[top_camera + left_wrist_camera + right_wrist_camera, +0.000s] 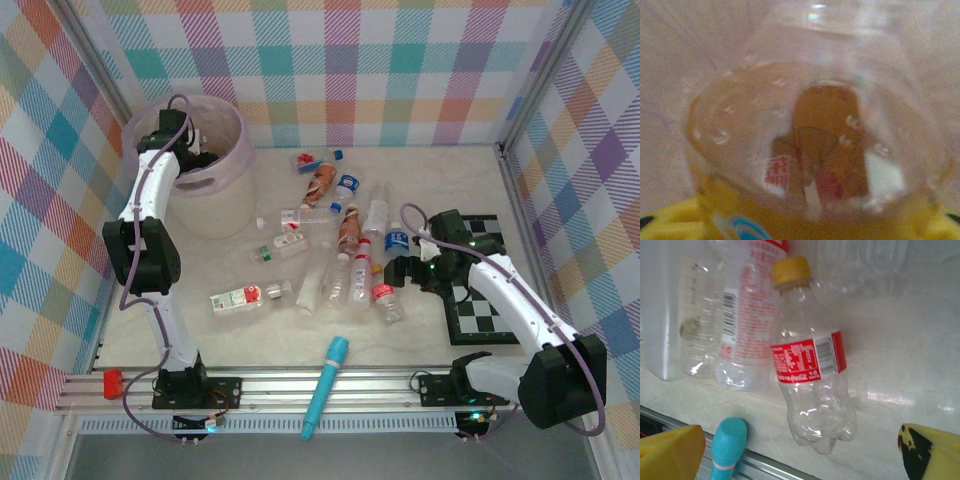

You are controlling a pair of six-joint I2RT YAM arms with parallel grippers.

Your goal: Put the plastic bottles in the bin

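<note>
My right gripper's open fingers are still well above the clear section between red label and base, so next they will lower and draw back onto it.
The pale pink bin (pixel 215 195) stands at the far left, and my left gripper (pixel 192 152) reaches down inside it. In the left wrist view a clear bottle (pixel 815 130) with a yellow label fills the gap between the yellow fingers (pixel 662 225) of my left gripper (pixel 800 227); brown and red-labelled bottles blur behind it. Several bottles (pixel 345 250) lie mid-table. My right gripper (pixel 402 270) hangs open at the right of that pile. Its fingertips are still well above a clear bottle (pixel 810 370) with a red label and yellow cap, my right gripper (pixel 802 447) not touching it.
A long teal cylinder (pixel 327 385) lies by the front rail, its end near the left finger (pixel 729 440). A chequered board (pixel 485 300) lies under the right arm. One bottle (pixel 240 298) lies apart at the front left. Checked walls close in the table.
</note>
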